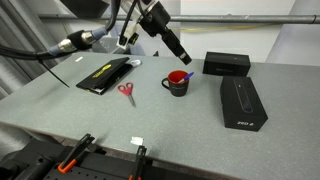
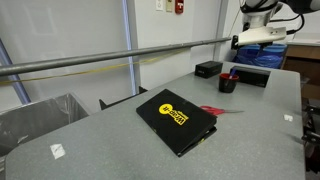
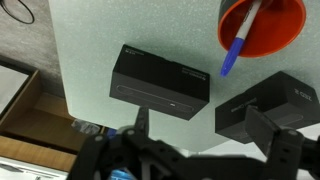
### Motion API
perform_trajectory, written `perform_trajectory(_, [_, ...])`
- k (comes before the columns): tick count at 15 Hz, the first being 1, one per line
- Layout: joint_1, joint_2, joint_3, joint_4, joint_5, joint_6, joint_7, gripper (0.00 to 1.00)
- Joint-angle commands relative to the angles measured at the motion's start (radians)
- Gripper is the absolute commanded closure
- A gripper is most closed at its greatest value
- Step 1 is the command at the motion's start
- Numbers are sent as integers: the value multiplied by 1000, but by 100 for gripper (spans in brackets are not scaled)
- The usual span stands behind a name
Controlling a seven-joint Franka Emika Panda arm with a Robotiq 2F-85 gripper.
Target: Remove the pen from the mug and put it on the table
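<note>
My gripper should next move down and toward the wrist view's top, fingers spread around the pen's blue end (image 1: 188, 76) (image 3: 232, 57), which sticks out past the mug's rim below it.
The black mug (image 1: 178, 84) with a red inside stands on the grey table (image 1: 150, 115). It also shows in an exterior view (image 2: 228, 83) and at the top of the wrist view (image 3: 262, 26). The pen (image 3: 240, 40), whitish with a blue end, leans inside the mug with its blue end over the rim; it shows in an exterior view (image 1: 186, 74) too. My gripper (image 1: 181, 55) hangs above and behind the mug, apart from it. Its fingers (image 3: 205, 130) are spread wide and hold nothing.
Red-handled scissors (image 1: 127, 92) lie left of the mug. A black flat case with a yellow logo (image 2: 176, 117) lies beyond them. Two black boxes (image 1: 227, 64) (image 1: 243, 102) lie right of the mug. Clamps (image 1: 75, 152) sit at the table's front edge.
</note>
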Motion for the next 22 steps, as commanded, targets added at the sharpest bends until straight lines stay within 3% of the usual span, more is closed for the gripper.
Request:
perform_trajectory(1, [177, 152, -142, 109, -80, -47, 153, 0])
perform_trajectory(7, [301, 329, -267, 253, -49, -40, 205, 0])
perform_trajectory(12, [327, 423, -316, 336, -19, -38, 190, 0])
perform_trajectory(17, [339, 452, -332, 342, -10, -30, 176, 0])
perform_trajectory(18, [340, 449, -332, 336, -7, -26, 172, 25])
perform_trajectory(19, [340, 444, -331, 329, -5, -22, 168, 26])
perform_trajectory(22, [339, 412, -331, 300, -4, -3, 165, 49])
